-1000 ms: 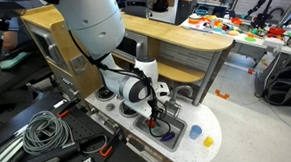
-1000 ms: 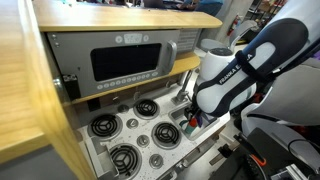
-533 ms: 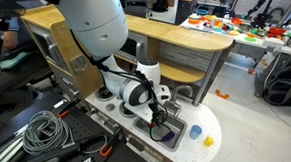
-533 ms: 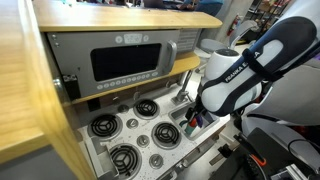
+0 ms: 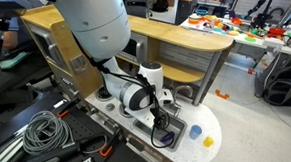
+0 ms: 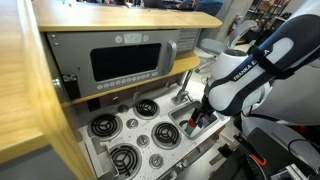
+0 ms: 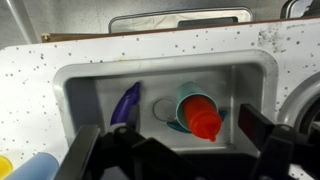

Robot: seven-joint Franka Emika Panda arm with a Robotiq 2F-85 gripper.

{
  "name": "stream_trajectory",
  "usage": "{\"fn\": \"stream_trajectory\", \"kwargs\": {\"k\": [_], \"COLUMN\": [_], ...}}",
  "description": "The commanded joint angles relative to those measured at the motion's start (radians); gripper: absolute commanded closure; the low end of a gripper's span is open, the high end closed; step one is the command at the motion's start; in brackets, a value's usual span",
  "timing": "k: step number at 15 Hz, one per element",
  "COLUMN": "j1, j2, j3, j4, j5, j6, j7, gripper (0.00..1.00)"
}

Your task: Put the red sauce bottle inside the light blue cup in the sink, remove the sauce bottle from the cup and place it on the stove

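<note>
My gripper should go down and move sideways next, so that its fingers are on both sides of the red cap, because the bottle (image 7: 203,119) is below my open gripper and to its right in the wrist view.
The wrist view looks down into the grey sink (image 7: 100,85). The light blue cup (image 7: 183,98) stands in it, and the red sauce bottle (image 7: 203,119) sits inside the cup, leaning with its cap toward me. My gripper (image 7: 175,132) hangs just above, open, its dark fingers (image 7: 258,128) set wide on either side of the cup and touching nothing. In both exterior views the gripper (image 5: 164,120) (image 6: 203,117) is over the sink end of the toy kitchen. The stove (image 6: 135,135) with its black burners lies beside the sink.
A darker purple item (image 7: 125,103) lies in the sink left of the cup. A yellow item (image 7: 5,168) and a blue one (image 7: 40,168) sit on the speckled white countertop (image 7: 150,50). A toy microwave (image 6: 120,62) stands behind the burners.
The open jaws have moved over the red bottle, which stays in the cup. The arm has shifted slightly over the sink.
</note>
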Motion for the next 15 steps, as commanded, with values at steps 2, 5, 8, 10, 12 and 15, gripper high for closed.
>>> {"fn": "stream_trajectory", "kwargs": {"k": [2, 5, 8, 10, 12, 15], "j1": [-0.002, -0.002, 0.003, 0.006, 0.009, 0.014], "j2": [0.006, 0.021, 0.047, 0.068, 0.086, 0.104], "j3": [0.013, 0.021, 0.016, 0.014, 0.014, 0.015], "j4": [0.019, 0.038, 0.060, 0.075, 0.090, 0.109], "j5": [0.011, 0.013, 0.012, 0.011, 0.010, 0.009], "j6": [-0.005, -0.011, -0.016, -0.016, -0.018, -0.018], "j7": [-0.033, -0.039, -0.036, -0.036, -0.035, -0.036], "gripper": [0.00, 0.00, 0.00, 0.00, 0.00, 0.00]}}
